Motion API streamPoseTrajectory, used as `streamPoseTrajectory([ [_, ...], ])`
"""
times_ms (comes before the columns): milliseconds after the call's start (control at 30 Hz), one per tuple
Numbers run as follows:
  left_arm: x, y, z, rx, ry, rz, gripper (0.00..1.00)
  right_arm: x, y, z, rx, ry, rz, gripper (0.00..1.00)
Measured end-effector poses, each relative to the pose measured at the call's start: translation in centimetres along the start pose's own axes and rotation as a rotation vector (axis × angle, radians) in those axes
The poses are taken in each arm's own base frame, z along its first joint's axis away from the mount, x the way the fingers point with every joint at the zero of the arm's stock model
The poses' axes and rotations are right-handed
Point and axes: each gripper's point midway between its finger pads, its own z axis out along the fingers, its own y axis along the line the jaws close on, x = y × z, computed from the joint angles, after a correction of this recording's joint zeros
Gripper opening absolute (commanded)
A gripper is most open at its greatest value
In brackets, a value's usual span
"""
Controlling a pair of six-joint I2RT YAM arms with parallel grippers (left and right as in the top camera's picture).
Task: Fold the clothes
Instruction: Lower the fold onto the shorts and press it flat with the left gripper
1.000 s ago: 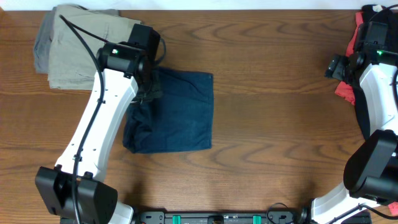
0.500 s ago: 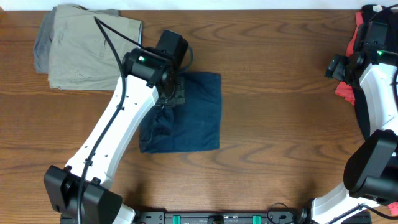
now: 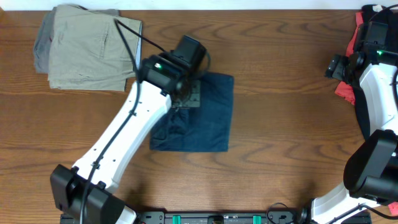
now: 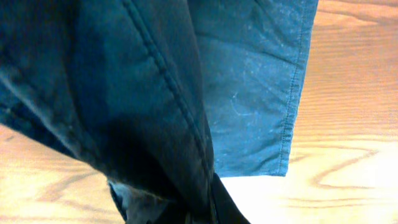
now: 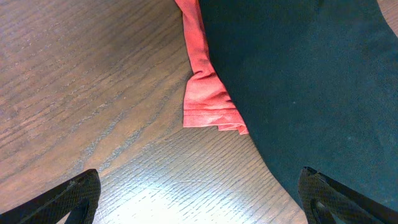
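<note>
The shorts' flat half [image 3: 215, 116] [image 4: 254, 102] is uncovered below my left gripper and to its right in the overhead view, so my left gripper should bring the cloth down onto it next and let go.
The dark navy-blue shorts [image 3: 202, 121] lie folded on the wooden table, a little left of centre in the overhead view. My left gripper [image 3: 186, 96] is shut on their upper left part, with the cloth bunched under it. In the left wrist view the navy cloth [image 4: 249, 93] fills most of the frame and hangs pinched at the bottom, hiding the fingers. My right gripper [image 5: 199, 199] is open and empty at the far right, over bare wood beside the black garment.
Khaki-beige shorts [image 3: 87, 46] lie folded at the back left. A black garment [image 5: 311, 81] with coral-pink cloth [image 5: 205, 93] lies at the far right edge, also seen overhead [image 3: 348, 90].
My left gripper has dragged the navy shorts to the right across the table, away from the khaki pair. The right arm has not moved.
</note>
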Motion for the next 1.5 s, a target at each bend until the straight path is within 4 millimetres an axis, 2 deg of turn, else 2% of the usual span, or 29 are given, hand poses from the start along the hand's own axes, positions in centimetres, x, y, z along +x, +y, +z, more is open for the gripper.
streamPoseTrajectory([
  [100,0.3,-1.4,1.2,0.027,-0.001,0.019,0.06,0.0,0.0,0.0,0.000,0.000,0.000,0.99],
  [400,1.0,-4.1,7.0,0.061,0.082,0.048,0.06,0.0,0.0,0.0,0.000,0.000,0.000,0.99],
  [667,2.4,-6.2,9.3,0.085,0.141,0.088,0.06,0.0,0.0,0.0,0.000,0.000,0.000,0.99],
  [700,2.7,-6.5,9.5,0.086,0.148,0.094,0.07,0.0,0.0,0.0,-0.001,0.000,0.000,0.99],
  [733,2.9,-6.7,9.6,0.087,0.154,0.101,0.14,0.0,0.0,0.0,0.000,0.000,0.000,0.99],
  [767,3.1,-6.9,9.8,0.087,0.160,0.108,0.17,0.0,0.0,0.0,0.000,0.000,0.000,0.99],
  [833,3.5,-7.3,9.9,0.091,0.168,0.121,0.34,0.0,0.0,0.0,0.000,0.000,0.000,0.99],
  [933,3.9,-7.8,9.9,0.099,0.178,0.128,0.38,0.0,0.0,0.0,0.000,0.000,0.000,0.99],
  [1233,5.2,-8.0,9.5,0.127,0.241,0.127,0.36,0.0,0.0,0.0,0.000,0.000,0.000,0.99],
  [1333,4.9,-7.6,9.6,0.132,0.241,0.115,0.28,0.0,0.0,0.0,0.000,0.000,0.000,0.99],
  [1500,3.3,-7.0,9.8,0.148,0.206,0.093,0.22,0.0,0.0,0.0,0.000,0.000,0.000,0.99],
])
